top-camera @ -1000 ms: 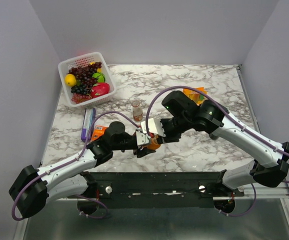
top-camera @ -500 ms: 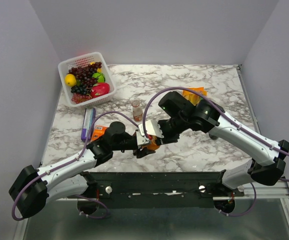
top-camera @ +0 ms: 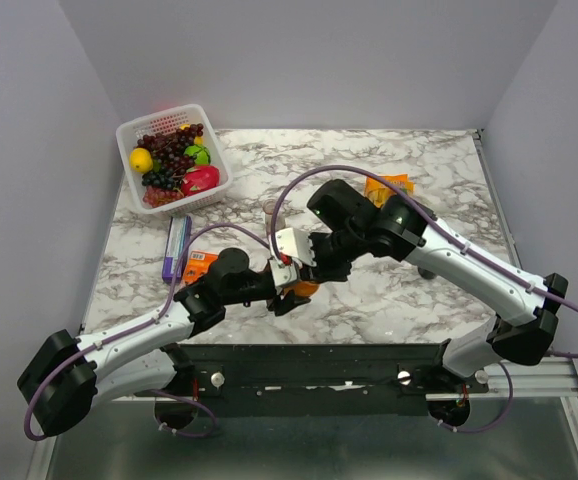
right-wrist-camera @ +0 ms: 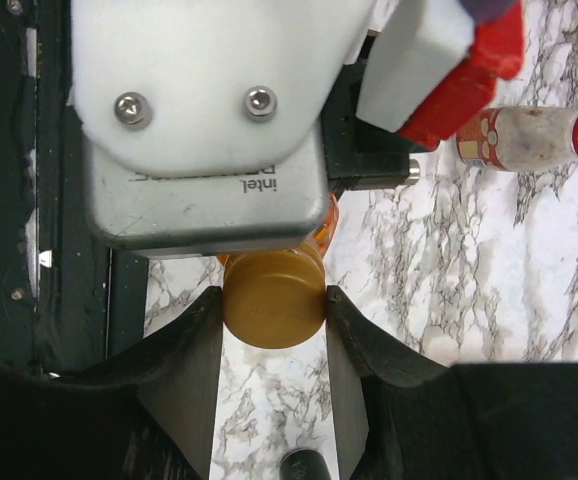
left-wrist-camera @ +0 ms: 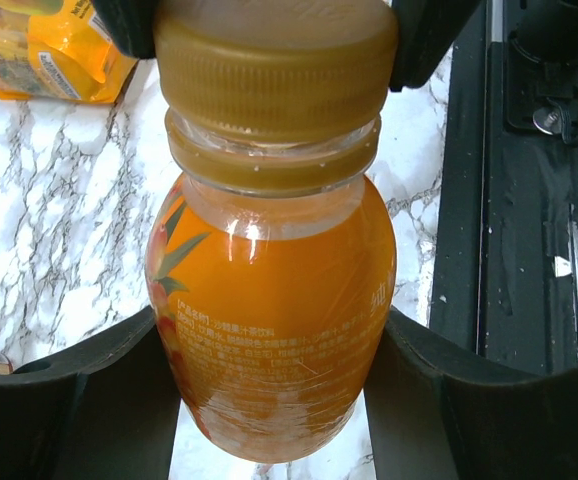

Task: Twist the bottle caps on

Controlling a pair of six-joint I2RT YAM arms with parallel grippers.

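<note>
My right gripper turns clockwise with the gold cap (right-wrist-camera: 274, 298) on the bottle's neck next, then releases it, as a gap still shows under the cap's rim.
The orange juice bottle (left-wrist-camera: 274, 330) is held just above the marble, and my left gripper (left-wrist-camera: 274, 420) is shut on its lower body. Its gold cap (right-wrist-camera: 274, 298) sits on the bottle's neck, and my right gripper (right-wrist-camera: 274, 305) is shut on the cap from both sides. In the top view the two grippers meet near the front middle of the table, left gripper (top-camera: 291, 292) and right gripper (top-camera: 304, 272), with a bit of the orange bottle (top-camera: 306, 289) showing between them. The clear bottle (right-wrist-camera: 529, 138) with a reddish label stands behind, its threaded neck bare.
A white basket (top-camera: 129, 130) of fruit sits at the back left. A purple box (top-camera: 177, 245) and an orange carton (top-camera: 199, 262) lie left of the grippers. An orange packet (top-camera: 389, 187) lies behind the right arm. A black round object (right-wrist-camera: 304, 467) is below the cap.
The right arm has swung left and its wrist has turned over the bottle while staying shut on the cap. The left arm and the bottle have barely moved.
</note>
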